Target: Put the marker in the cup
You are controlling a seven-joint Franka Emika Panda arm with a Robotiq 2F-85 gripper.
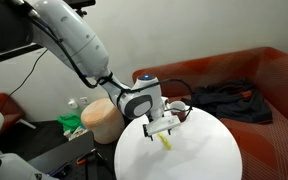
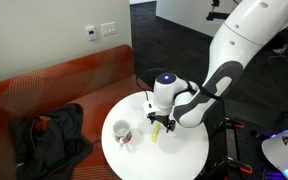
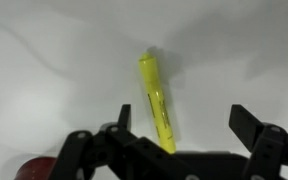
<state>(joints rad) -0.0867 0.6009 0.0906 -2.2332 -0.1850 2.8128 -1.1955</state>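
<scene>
The marker's near end [image 1: 164, 137] [image 3: 165, 138] is just below my gripper, and my open fingers are already on either side of it, so my gripper will move down a little, straight onto it.
The yellow-green marker [image 3: 156, 100] lies flat on the round white table [image 1: 199, 145]. It also shows in both exterior views [image 1: 166, 140] [image 2: 155, 130]. My gripper [image 3: 184, 118] hovers just above it, open, with one finger on each side of the marker's near end. In both exterior views the gripper [image 1: 164, 127] [image 2: 158, 121] points down at the marker. The dark red cup [image 2: 121, 132] with a pale rim stands upright on the table a short way from the marker. A bit of it shows at the bottom edge of the wrist view [image 3: 32, 170].
A red sofa [image 2: 54, 85] runs behind the table with dark clothing [image 2: 46, 135] heaped on it. A large tan round-topped padded stool [image 1: 102, 118] stands beside the table, with green and white items [image 1: 72, 120] next to it.
</scene>
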